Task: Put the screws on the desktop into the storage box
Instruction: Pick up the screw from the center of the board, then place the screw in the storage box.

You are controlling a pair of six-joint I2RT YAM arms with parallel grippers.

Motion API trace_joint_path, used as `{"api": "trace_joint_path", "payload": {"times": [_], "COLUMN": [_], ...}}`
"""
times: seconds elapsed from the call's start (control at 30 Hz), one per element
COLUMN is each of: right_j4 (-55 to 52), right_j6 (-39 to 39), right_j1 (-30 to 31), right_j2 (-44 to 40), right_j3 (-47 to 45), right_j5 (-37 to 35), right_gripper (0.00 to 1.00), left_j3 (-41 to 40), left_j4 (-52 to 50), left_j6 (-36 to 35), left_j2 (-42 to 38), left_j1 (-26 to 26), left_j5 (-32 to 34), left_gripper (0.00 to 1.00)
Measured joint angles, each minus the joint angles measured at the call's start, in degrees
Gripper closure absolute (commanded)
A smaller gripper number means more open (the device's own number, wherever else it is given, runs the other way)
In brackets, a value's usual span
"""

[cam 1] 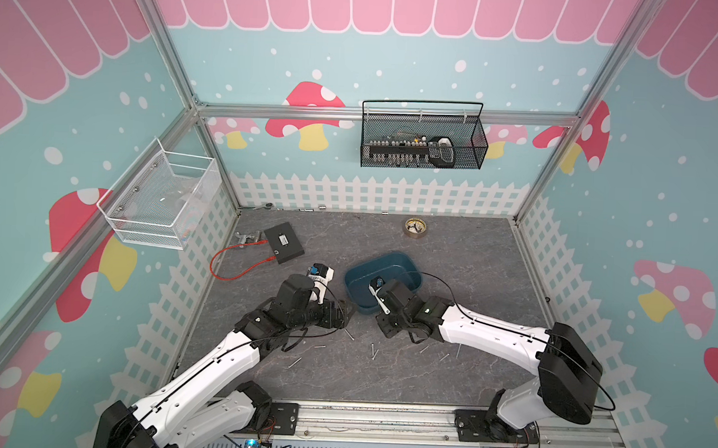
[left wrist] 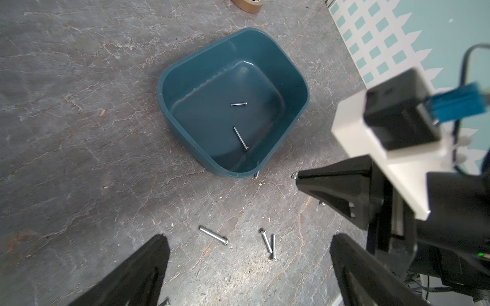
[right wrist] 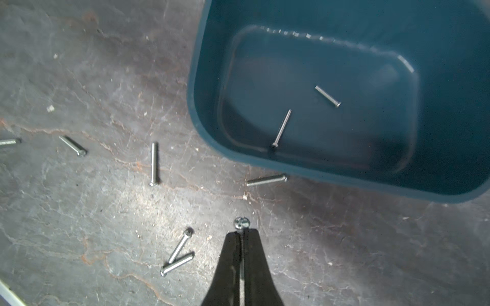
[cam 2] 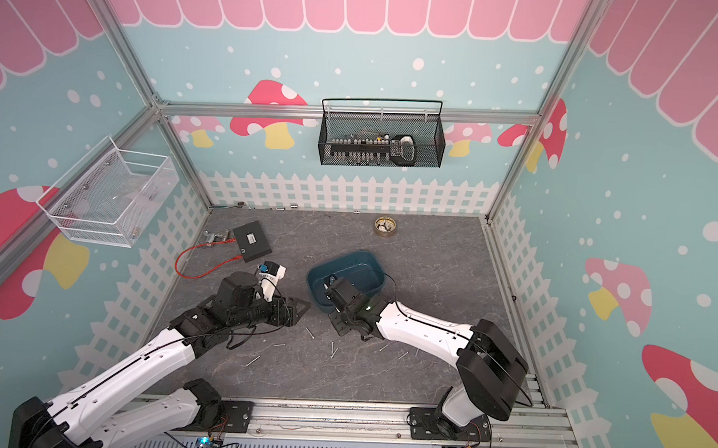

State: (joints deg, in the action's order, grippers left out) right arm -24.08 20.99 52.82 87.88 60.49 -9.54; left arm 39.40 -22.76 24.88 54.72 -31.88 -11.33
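The screw still hangs outside the box's side, so it goes up and outward past the box's near rim next, and my right gripper releases it over the box's bottom.
The teal storage box [cam 1: 405, 263] [cam 2: 362, 259] stands mid-desktop [cam 1: 446, 382] with two screws [left wrist: 238, 104] [right wrist: 282, 128] lying inside. My right gripper [right wrist: 241, 232] hangs just outside the box's near corner, shut on a screw whose round head [right wrist: 241, 223] sticks out past the tips. My left gripper [left wrist: 248, 238] is open above the desktop in front of the box, with three loose screws [left wrist: 213, 235] [left wrist: 266, 239] lying ahead of its fingers. Several more screws [cam 1: 373, 350] [right wrist: 153, 164] are scattered on the desktop in front of the box, and one [right wrist: 266, 179] lies against its wall.
A flat black box with a white label [cam 1: 283, 242] and an orange cable [cam 1: 239, 265] lie at the back left. A tape roll [cam 1: 415, 227] sits at the back. A black mesh basket [cam 1: 423, 140] hangs on the back wall, a white wire basket [cam 1: 158, 199] on the left wall.
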Motion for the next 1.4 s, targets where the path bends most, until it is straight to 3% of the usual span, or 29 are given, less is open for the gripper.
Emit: {"api": "trace_joint_path", "payload": {"times": [0.53, 0.73, 1.0, 1.4], "right_j4": [0.61, 1.20, 1.92, 5.18], "right_j6": [-7.37, -8.39, -9.33, -10.67], "right_j1": [-8.66, -9.86, -10.45, -10.43], "right_j2": [8.81, 9.33, 8.83, -1.90], "right_j3": [11.43, 11.63, 11.67, 3.74], "right_j5": [1.49, 1.66, 1.75, 5.90], "right_gripper": [0.98, 0.73, 0.50, 0.45], "left_j3": [0.00, 0.00, 0.00, 0.00], "left_j4": [-0.04, -0.04, -0.09, -0.09], "left_j6": [0.31, 0.44, 0.44, 0.44], "left_j2": [0.15, 0.17, 0.44, 0.68], "left_j1": [0.00, 0.00, 0.00, 0.17], "left_j5": [0.96, 1.33, 1.68, 1.70], "left_gripper": [0.01, 0.01, 0.01, 0.01]}}
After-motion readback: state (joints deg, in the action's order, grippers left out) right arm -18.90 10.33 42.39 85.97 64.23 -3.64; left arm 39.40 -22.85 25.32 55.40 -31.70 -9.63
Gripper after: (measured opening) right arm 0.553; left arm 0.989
